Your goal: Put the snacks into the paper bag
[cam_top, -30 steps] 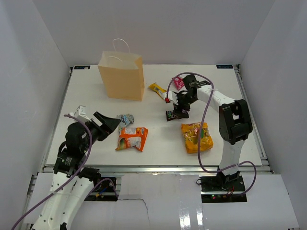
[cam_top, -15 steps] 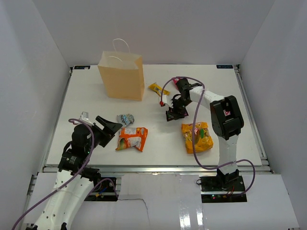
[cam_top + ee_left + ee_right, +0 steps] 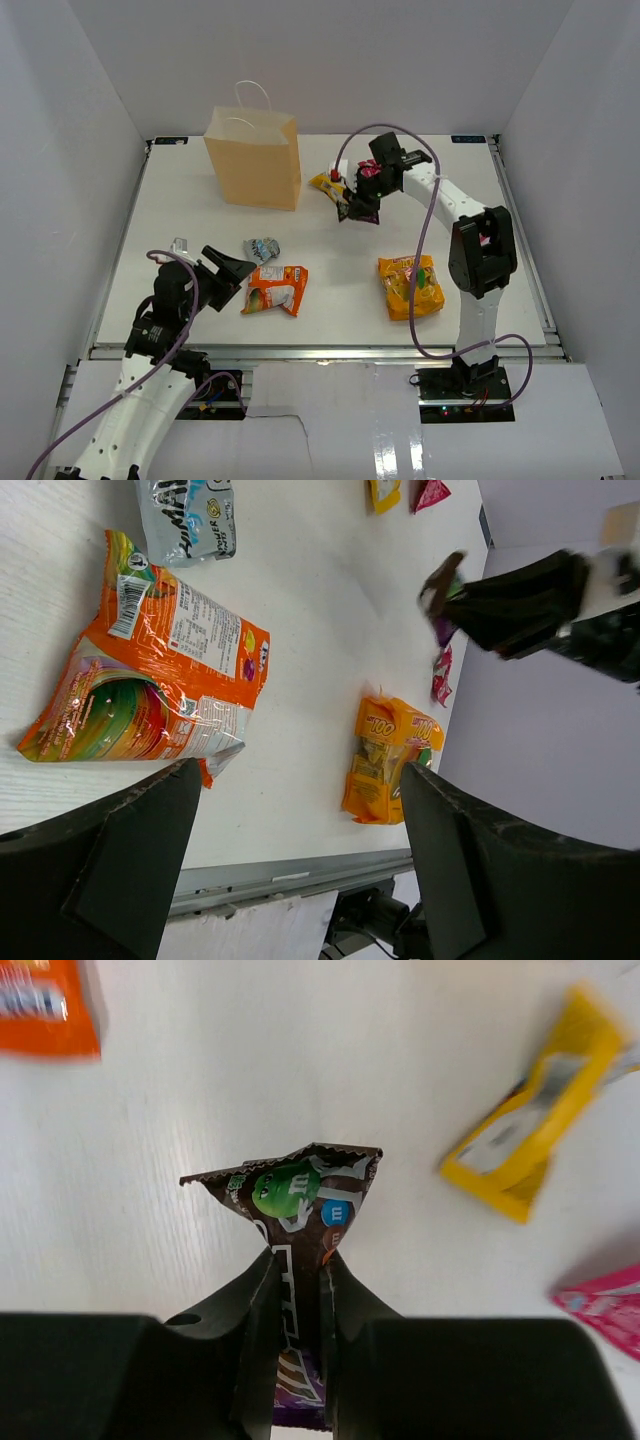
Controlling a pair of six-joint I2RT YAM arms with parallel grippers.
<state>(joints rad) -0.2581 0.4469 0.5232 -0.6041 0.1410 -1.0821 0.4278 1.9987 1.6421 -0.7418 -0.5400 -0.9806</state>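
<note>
The paper bag opens upward, so my right gripper should next go up and left in the top view, over the paper bag's opening (image 3: 250,126), to let go of the dark purple-brown packet.
The tan paper bag (image 3: 252,160) stands upright at the far left. My right gripper (image 3: 352,208) (image 3: 298,1260) is shut on a dark purple-brown candy packet (image 3: 300,1200) (image 3: 440,580) and holds it above the table, right of the bag. A yellow packet (image 3: 325,183) (image 3: 535,1150) and a magenta one (image 3: 368,172) (image 3: 605,1305) lie just beyond it. My left gripper (image 3: 235,268) (image 3: 298,775) hangs open and empty beside the orange-white pouch (image 3: 275,289) (image 3: 150,680). A silver-blue packet (image 3: 263,248) (image 3: 190,520) lies near that pouch. The orange-yellow chip bag (image 3: 408,286) (image 3: 390,755) lies by the right arm's base.
White walls close in the white table (image 3: 180,200) on three sides. A metal rail (image 3: 290,875) runs along the near edge. The right arm's purple cable (image 3: 425,240) loops over the chip bag.
My right gripper has shut on the dark packet, lifted it off the table and carried it back and left toward the bag. The left arm has moved down a little, still open.
</note>
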